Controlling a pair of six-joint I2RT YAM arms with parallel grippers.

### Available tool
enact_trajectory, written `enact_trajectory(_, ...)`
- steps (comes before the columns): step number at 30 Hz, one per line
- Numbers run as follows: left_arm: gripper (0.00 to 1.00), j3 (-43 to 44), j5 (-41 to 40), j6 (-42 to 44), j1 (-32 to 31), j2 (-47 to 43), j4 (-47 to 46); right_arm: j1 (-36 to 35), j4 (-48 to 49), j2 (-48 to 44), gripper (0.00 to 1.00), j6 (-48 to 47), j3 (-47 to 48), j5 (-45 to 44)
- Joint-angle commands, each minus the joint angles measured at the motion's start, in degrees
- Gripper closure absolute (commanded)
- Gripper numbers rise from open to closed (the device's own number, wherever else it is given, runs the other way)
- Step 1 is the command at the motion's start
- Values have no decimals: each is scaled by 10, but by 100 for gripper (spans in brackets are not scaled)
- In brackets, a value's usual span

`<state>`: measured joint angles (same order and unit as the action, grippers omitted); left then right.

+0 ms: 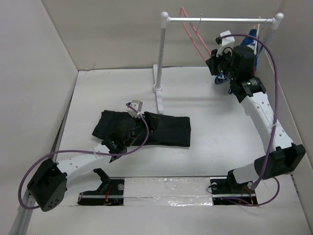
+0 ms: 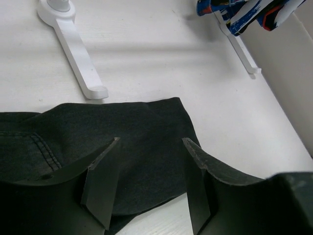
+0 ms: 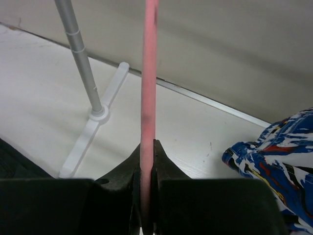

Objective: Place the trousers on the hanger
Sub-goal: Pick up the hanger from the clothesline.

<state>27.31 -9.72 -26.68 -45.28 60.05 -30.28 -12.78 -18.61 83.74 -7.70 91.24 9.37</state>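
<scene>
My right gripper is above the trousers' straight short end (image 1: 190, 131), which lies toward my base, so I should bring the hanger (image 1: 194, 35) back and down to release it alongside.
The black trousers (image 1: 146, 128) lie folded flat on the table left of centre; they also fill the lower left wrist view (image 2: 112, 137). My left gripper (image 1: 131, 131) is open well above them (image 2: 151, 171), its fingers clear of the cloth. The pink hanger (image 1: 194, 35) hangs by its hook from the white rail (image 1: 220, 20) at the back right. My right gripper (image 1: 213, 62) is shut on the hanger's lower bar, which runs up between its fingers in the right wrist view (image 3: 147, 88).
The white rack's post (image 1: 160, 54) and foot (image 1: 158, 98) stand just behind the trousers. A blue, white and red patterned garment (image 3: 274, 156) hangs at the rail's right end (image 1: 254, 41). Walls close in the left, back and right sides.
</scene>
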Motion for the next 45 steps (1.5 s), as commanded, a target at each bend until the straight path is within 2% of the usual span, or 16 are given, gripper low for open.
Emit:
enact_trajectory(1,52,22,-7,0,0,-9,-16,-17,53,-46,100,5,-11,-90)
enact_trajectory(5,43,22,2,-1,0,-6,-19,-30,48,-75,100,16,-62,-138)
enact_trajectory(10,43,24,38,-7,0,-1,-29,-50,52,-126,100,47,-167,-210)
enact_trajectory(12,44,27,60,-16,0,9,-37,-68,53,-166,100,75,-270,-239)
enact_trajectory(13,44,27,69,-19,0,16,-43,-79,57,-179,100,101,-271,-256)
enact_trajectory(14,44,28,79,-25,0,23,-47,-90,60,-193,100,117,-332,-271)
enact_trajectory(16,45,39,119,-57,0,47,-64,-129,64,-230,100,167,-392,-316)
enact_trajectory(18,45,41,152,-87,-12,66,-100,-160,74,-253,100,215,-471,-336)
enact_trajectory(20,45,67,133,-104,-43,101,-108,-177,77,-263,100,241,-510,-341)
enact_trajectory(21,45,85,114,-102,-84,114,-101,-186,79,-265,100,264,-537,-347)
enact_trajectory(22,45,126,71,-99,-103,148,-82,-199,75,-270,100,265,-548,-351)
enact_trajectory(24,45,161,59,-108,-134,186,-79,-210,74,-274,100,272,-563,-348)
enact_trajectory(31,41,260,30,-176,-145,360,-121,-248,91,-278,100,307,-606,-347)
enact_trajectory(37,40,293,31,-221,-139,424,-171,-260,98,-304,100,319,-629,-337)
enact_trajectory(41,40,327,20,-233,-139,451,-156,-260,103,-324,100,321,-640,-333)
enact_trajectory(45,40,332,15,-248,-139,465,-181,-260,115,-333,100,325,-652,-329)
